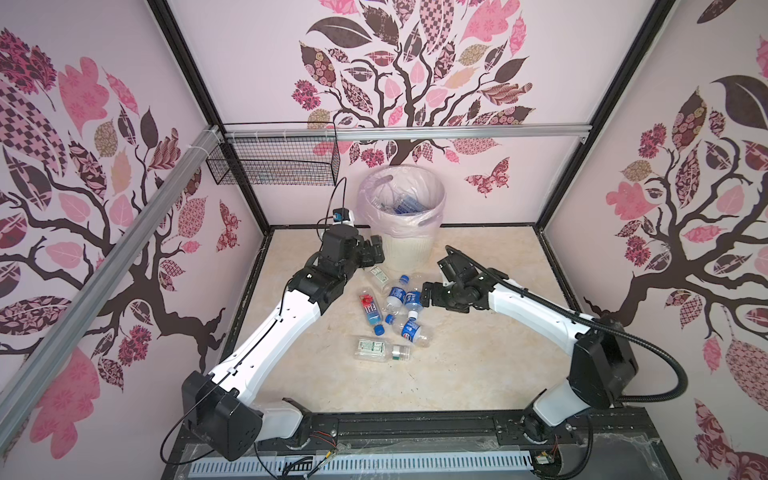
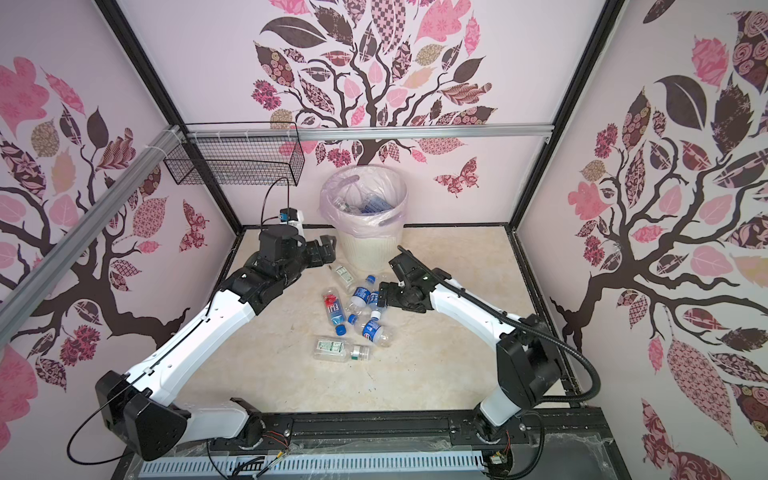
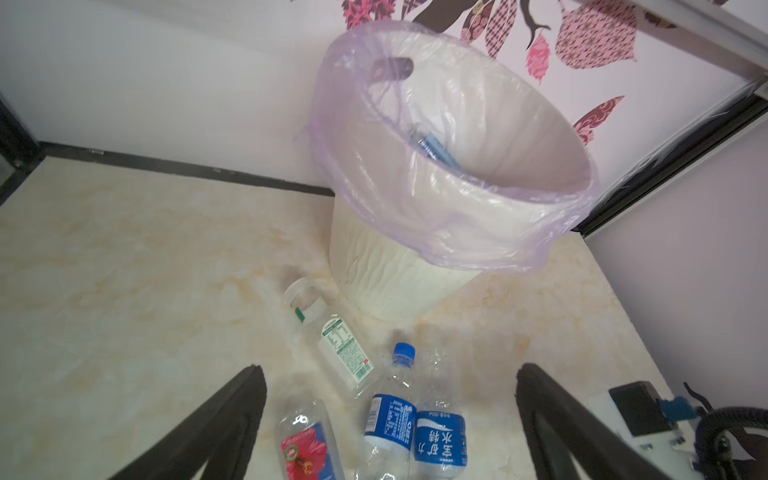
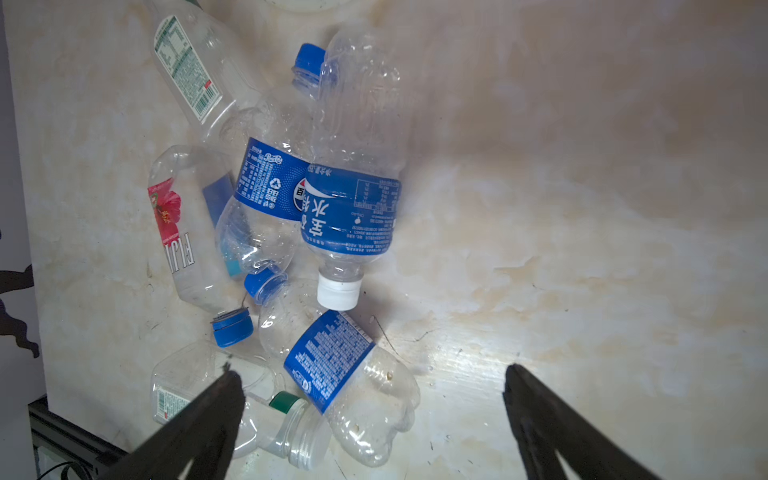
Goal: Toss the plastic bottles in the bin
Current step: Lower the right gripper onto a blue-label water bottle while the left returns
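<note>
I will lower my right gripper toward the white-capped bottle next and place its fingers on both sides of that bottle's blue label [image 1: 412, 298] [image 4: 352, 211], because one side is clear.
Several plastic bottles [image 1: 395, 307] lie in a loose heap on the marble floor in front of the bin [image 1: 405, 249], a cream ribbed basket with a pale pink liner. More bottles [image 1: 405, 203] lie inside it. The heap includes a Fiji bottle with a red flower [image 4: 183, 232], blue-labelled bottles [image 4: 353, 208] and white-labelled ones [image 1: 376, 348]. My left gripper [image 1: 374, 253] hangs open beside the bin's left wall, above the heap's far end, holding nothing [image 3: 390, 370]. My right gripper [image 1: 427, 292] is open at the heap's right edge, also holding nothing [image 4: 370, 372].
A black wire mesh basket [image 1: 282, 162] hangs from the aluminium rail [image 1: 457, 131] on the back wall, left of the bin. Patterned walls close in the left, back and right. A black rail [image 1: 415, 424] carrying both arm bases runs along the front.
</note>
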`<action>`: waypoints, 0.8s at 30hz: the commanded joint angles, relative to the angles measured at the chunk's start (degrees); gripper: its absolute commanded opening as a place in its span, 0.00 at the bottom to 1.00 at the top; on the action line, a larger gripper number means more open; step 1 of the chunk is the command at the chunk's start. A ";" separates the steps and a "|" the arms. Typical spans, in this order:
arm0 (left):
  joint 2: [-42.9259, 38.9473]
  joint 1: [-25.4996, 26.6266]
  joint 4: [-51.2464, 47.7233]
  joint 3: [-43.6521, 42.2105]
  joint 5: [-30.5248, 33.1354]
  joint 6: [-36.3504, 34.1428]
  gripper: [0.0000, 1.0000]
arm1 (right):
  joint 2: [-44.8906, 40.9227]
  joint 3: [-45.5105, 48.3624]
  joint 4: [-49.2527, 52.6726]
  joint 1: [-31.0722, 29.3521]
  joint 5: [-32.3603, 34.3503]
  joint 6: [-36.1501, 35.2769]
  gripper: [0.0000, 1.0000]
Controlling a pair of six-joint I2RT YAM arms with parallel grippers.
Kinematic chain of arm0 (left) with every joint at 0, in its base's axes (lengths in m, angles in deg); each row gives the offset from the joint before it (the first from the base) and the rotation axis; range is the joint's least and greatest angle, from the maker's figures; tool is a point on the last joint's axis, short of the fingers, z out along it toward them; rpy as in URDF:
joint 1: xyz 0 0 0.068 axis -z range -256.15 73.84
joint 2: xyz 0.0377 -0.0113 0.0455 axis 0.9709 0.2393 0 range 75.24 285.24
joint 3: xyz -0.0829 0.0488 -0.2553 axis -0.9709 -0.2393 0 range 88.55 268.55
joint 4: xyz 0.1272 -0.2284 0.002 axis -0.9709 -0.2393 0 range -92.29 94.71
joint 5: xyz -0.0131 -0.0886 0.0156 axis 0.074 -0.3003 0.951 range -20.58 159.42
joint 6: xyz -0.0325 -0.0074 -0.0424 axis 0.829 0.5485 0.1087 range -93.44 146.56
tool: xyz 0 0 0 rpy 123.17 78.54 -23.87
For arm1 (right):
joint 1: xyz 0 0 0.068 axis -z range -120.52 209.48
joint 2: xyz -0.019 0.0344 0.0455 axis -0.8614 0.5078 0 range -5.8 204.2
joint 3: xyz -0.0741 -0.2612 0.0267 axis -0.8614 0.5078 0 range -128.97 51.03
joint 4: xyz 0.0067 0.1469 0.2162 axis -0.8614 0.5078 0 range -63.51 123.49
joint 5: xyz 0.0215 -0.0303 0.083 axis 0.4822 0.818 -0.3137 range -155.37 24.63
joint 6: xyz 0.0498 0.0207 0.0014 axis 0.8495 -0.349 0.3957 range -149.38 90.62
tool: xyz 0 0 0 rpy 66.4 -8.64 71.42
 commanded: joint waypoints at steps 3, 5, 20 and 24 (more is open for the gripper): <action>-2.40 -0.19 -5.50 -5.43 -0.68 3.28 0.97 | 8.18 -3.42 -4.42 -0.80 -2.39 5.30 0.99; -3.25 -0.20 -6.60 -7.42 -0.78 3.77 0.97 | 10.16 -3.80 -5.84 -1.06 -2.84 6.71 0.99; -3.85 0.38 -9.02 -15.45 4.15 5.38 0.97 | 21.28 -8.53 -8.36 -1.26 -1.99 9.18 0.95; -0.76 0.29 -10.79 -13.21 3.71 2.01 0.97 | 23.06 -10.70 -7.26 -1.24 -1.70 8.52 0.90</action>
